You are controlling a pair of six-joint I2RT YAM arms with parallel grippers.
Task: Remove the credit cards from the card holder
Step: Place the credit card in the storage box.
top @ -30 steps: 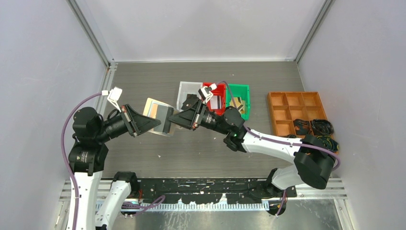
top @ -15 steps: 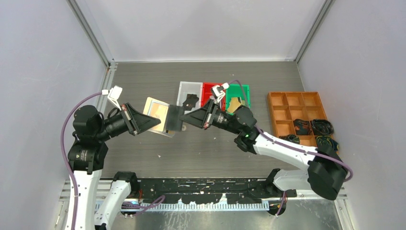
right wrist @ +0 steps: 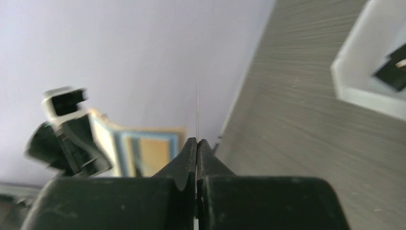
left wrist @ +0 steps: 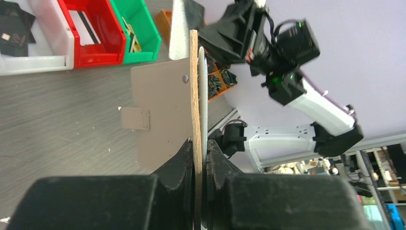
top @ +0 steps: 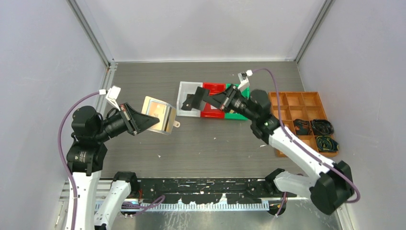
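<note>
Similar dark cards lie inside the white bin [top: 187, 99] [right wrist: 391, 75], so next I should lower my right gripper over it, fingers tilting toward the table, and release the dark-grey card.
My left gripper [top: 152, 123] is shut on the beige card holder [top: 162, 115] and holds it open above the table, its clear sleeves facing up. In the left wrist view the card holder [left wrist: 165, 110] shows edge-on, clamped between the jaws [left wrist: 200, 143], with its snap tab hanging left. My right gripper [top: 207, 99] is shut on a thin dark-grey credit card [top: 197, 97] above the white bin. In the right wrist view the card [right wrist: 197, 100] is only a thin edge rising from the shut gripper [right wrist: 197, 142]. The card holder [right wrist: 143, 151] lies beyond it, blurred.
A white bin [top: 184, 109] with black cards [left wrist: 14, 28], a red bin [top: 213, 113] with a striped card [left wrist: 88, 28] and a green bin [top: 235, 115] stand mid-table. An orange compartment tray [top: 287, 103] with dark items stands at the right.
My right gripper has pulled the card out of the card holder and carried it right and back, to above the white bin. The left gripper has kept the holder in place.
</note>
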